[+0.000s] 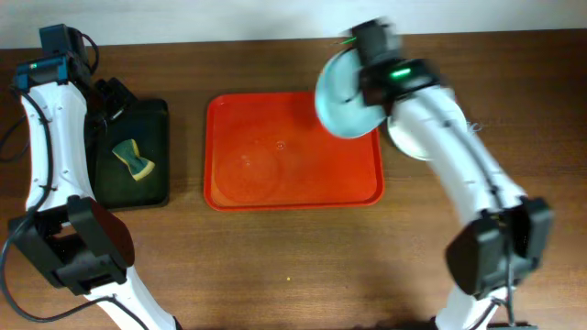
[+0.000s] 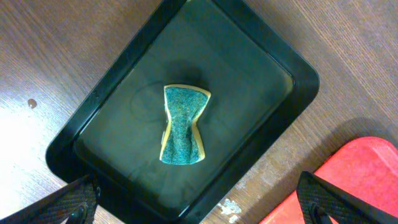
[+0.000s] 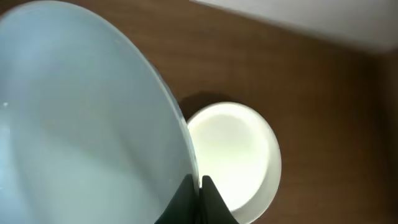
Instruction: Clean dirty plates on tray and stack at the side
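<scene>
The robot next needs to move its right gripper away from the tray and down, level the mint-blue plate onto the white plate (image 1: 410,147) and then release it, because the white one already lies aside.
My right gripper (image 1: 370,90) is shut on the rim of a pale mint-blue plate (image 1: 339,99) and holds it tilted on edge above the far right corner of the red-orange tray (image 1: 293,179). In the right wrist view the fingers (image 3: 198,186) pinch this plate (image 3: 81,112). A white plate (image 1: 410,147) lies on the table just right of the tray, partly under my arm; it also shows in the right wrist view (image 3: 239,149). I see no third plate. My left gripper (image 1: 110,96) is open and empty above the black tray (image 2: 273,68); its fingertips (image 2: 199,198) show in the left wrist view.
A green and yellow sponge (image 1: 135,159) lies in the black tray (image 1: 158,119) at the left; it also shows in the left wrist view (image 2: 182,124). The red tray's corner (image 2: 364,180) shows beside the black tray. Faint wet marks show on the red tray's floor.
</scene>
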Robot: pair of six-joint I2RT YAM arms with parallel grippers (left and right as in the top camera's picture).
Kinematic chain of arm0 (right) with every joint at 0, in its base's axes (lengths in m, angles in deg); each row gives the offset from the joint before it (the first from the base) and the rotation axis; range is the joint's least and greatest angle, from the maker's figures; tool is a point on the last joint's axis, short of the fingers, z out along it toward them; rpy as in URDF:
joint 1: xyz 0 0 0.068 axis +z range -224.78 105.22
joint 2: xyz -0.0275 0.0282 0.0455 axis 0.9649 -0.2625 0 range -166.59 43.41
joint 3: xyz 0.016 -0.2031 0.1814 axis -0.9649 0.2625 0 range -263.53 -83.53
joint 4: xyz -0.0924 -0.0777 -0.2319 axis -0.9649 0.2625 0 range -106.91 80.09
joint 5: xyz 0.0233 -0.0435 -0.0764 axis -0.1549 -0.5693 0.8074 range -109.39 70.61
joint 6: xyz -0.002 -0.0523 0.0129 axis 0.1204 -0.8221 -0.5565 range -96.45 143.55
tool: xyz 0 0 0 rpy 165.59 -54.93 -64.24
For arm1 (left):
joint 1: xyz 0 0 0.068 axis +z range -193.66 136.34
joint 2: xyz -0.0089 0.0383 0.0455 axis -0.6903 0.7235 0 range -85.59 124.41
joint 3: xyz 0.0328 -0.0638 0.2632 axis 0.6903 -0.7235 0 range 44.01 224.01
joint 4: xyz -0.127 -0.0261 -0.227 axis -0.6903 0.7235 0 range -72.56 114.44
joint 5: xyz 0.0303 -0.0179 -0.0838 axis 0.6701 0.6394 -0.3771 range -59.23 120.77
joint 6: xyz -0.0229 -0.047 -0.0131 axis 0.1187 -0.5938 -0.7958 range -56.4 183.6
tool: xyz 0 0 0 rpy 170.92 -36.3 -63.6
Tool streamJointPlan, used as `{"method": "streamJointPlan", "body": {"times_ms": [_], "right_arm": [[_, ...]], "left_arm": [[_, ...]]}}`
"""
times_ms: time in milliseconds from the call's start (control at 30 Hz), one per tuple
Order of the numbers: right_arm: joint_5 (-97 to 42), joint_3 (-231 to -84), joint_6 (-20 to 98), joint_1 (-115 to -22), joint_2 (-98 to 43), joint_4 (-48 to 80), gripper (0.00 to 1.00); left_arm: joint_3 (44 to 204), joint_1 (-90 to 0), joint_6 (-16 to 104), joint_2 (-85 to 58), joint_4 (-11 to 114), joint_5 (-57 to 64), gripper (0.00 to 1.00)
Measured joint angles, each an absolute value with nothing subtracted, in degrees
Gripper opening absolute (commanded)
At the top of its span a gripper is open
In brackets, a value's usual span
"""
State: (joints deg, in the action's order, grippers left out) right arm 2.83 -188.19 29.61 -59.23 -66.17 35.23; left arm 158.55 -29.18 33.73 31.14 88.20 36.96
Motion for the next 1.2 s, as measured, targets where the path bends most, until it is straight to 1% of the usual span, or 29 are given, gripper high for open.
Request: {"method": "streamJointPlan", "body": {"times_ms": [33,67,100,133,200,267,367,400,433,467,567,667,767,900,933,1000,1200], "right_arm": [[-1.9,-188.2,30.2,-64.0,-65.7,35.6,0.04],[-11.6,-187.8,31.1,-72.1,-66.0,36.6,0.04],[-15.6,-186.9,31.3,-75.7,-66.1,36.6,0.04],[-19.8,-184.1,31.6,-81.2,-66.9,35.8,0.04],[-24.2,-178.4,32.2,-88.8,-69.2,33.3,0.04],[-30.8,-172.3,32.6,-94.9,-70.7,27.7,0.04],[-36.6,-166.6,32.6,-98.7,-70.7,20.0,0.05],[-37.5,-165.2,32.6,-98.7,-70.7,18.5,0.38],[-38.2,-164.1,32.6,-98.3,-70.7,17.0,0.87],[-38.7,-163.9,32.8,-97.8,-70.7,16.4,0.99],[-40.0,-163.9,33.2,-96.2,-70.7,16.3,0.99],[-42.2,-163.9,35.1,-96.0,-70.3,19.4,0.99],[-43.1,-163.5,35.6,-96.0,-61.8,26.0,0.99],[-43.6,-163.5,31.4,-94.7,-49.0,36.4,0.99],[-43.6,-163.3,28.8,-92.7,-46.9,38.9,0.99],[-43.8,-161.6,26.6,-89.7,-44.9,38.8,0.99],[-43.6,-159.6,24.8,-79.8,-35.8,39.9,0.99]], "left_arm": [[158.6,-29.2,33.7,31.1,88.2,36.9,0.99],[158.6,-29.2,33.7,31.1,88.2,36.9,0.99],[158.6,-29.2,33.7,31.1,88.2,36.9,0.99],[158.6,-29.2,33.7,31.1,88.2,36.9,0.99],[158.6,-29.2,33.7,31.1,88.2,36.9,1.0],[158.6,-29.2,33.7,31.1,88.2,36.9,0.99],[158.6,-29.2,33.8,31.1,88.2,36.9,0.99],[158.6,-29.2,33.7,31.1,88.2,36.9,0.99],[158.6,-29.2,33.7,31.1,88.2,36.9,0.99],[158.6,-29.2,33.7,31.1,88.2,36.9,0.99],[158.6,-29.2,33.7,31.1,88.2,36.9,0.99],[158.6,-29.2,33.7,31.1,88.2,36.9,1.0],[158.6,-29.2,33.7,31.1,88.2,36.9,0.99],[158.6,-29.2,33.7,31.1,88.2,36.9,0.99],[158.6,-29.2,33.7,31.1,88.2,36.9,0.99],[158.6,-29.2,33.7,31.1,88.2,36.9,0.99],[158.6,-29.2,33.7,31.1,88.2,36.9,0.99]]}}
